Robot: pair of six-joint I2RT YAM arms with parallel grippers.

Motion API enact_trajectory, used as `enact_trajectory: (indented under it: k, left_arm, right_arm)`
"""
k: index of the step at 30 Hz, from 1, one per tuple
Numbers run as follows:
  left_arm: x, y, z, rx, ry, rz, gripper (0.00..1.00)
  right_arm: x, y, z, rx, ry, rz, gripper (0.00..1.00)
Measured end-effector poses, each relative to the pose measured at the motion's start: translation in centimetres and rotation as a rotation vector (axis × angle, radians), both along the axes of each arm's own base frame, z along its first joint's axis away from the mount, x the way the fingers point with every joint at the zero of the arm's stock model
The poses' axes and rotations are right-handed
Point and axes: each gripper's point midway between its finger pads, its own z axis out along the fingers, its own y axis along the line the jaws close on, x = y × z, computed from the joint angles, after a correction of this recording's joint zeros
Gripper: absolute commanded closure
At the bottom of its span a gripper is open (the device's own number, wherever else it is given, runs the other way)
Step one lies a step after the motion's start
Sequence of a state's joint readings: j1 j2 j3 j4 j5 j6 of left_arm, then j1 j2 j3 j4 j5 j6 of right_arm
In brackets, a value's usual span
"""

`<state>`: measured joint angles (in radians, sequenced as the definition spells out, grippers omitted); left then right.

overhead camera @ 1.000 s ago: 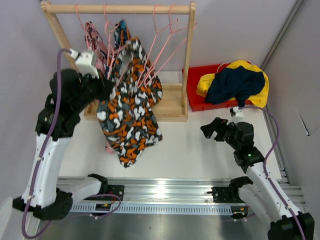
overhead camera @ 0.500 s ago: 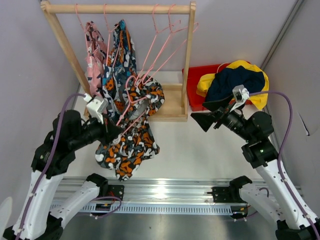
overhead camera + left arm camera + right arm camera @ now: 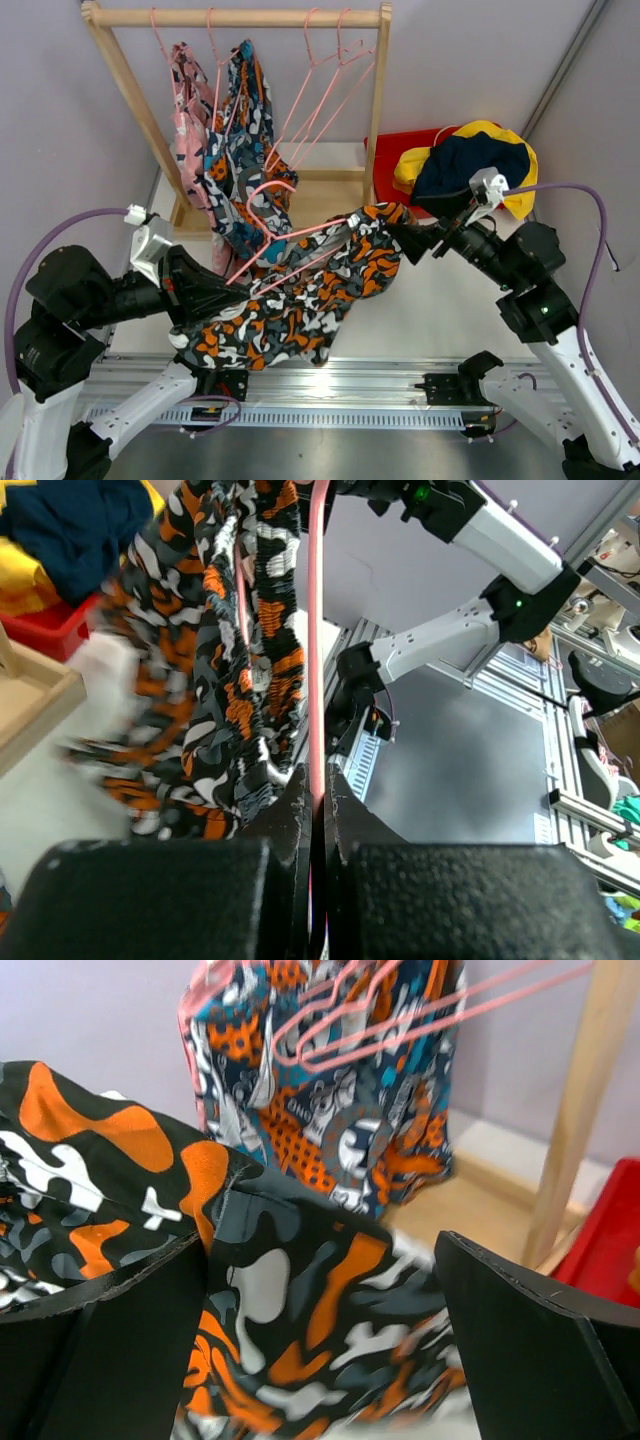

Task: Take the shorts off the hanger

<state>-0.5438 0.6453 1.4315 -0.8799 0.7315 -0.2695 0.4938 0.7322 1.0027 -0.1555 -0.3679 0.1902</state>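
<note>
Next, the right gripper shifts only slightly and closes on the camouflage shorts' end nearest the red bin [image 3: 392,200], which lies between its open fingers.
My left gripper [image 3: 218,290] is shut on a pink wire hanger [image 3: 290,235], held low in front of the rack; the wire runs up between its fingertips [image 3: 318,792]. The orange-black-white camouflage shorts [image 3: 310,295] hang on that hanger and spread to the right. My right gripper [image 3: 400,240] is open, its jaws wide apart on either side of the shorts' right edge [image 3: 300,1330]. The pink shorts [image 3: 185,110] and the blue-orange patterned shorts [image 3: 235,150] hang on the wooden rack [image 3: 240,17]. The yellow shorts [image 3: 510,135] and navy shorts [image 3: 465,168] lie in the red bin [image 3: 392,200].
Empty pink hangers [image 3: 330,60] hang at the right end of the rail. The rack's wooden base [image 3: 335,195] and right post [image 3: 378,110] stand just behind the stretched shorts. A metal rail [image 3: 330,385] runs along the near edge.
My left gripper has pulled the hanger with the camouflage shorts down and toward the near edge. My right gripper has risen, the shorts' right edge has swung right to it, and the fabric now stretches between the two grippers.
</note>
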Motion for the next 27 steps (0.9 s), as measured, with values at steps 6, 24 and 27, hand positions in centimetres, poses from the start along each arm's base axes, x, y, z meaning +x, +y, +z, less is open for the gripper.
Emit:
enact_trajectory:
  k: [6, 24, 27]
  left_arm:
    - [0.0, 0.0, 1.6, -0.006, -0.035, -0.003, 1.0]
    - [0.8, 0.0, 4.1, -0.016, -0.081, 0.024, 1.0]
    - [1.1, 0.1, 4.0, -0.011, -0.086, 0.04, 1.0]
  right_arm:
    - [-1.0, -1.6, 2.5, 0.019, -0.088, -0.054, 0.0]
    - [-0.1, 2.9, -1.6, 0.142, 0.019, 0.146, 1.0]
    - [-0.2, 3.1, -1.0, 0.156, -0.005, 0.158, 1.0]
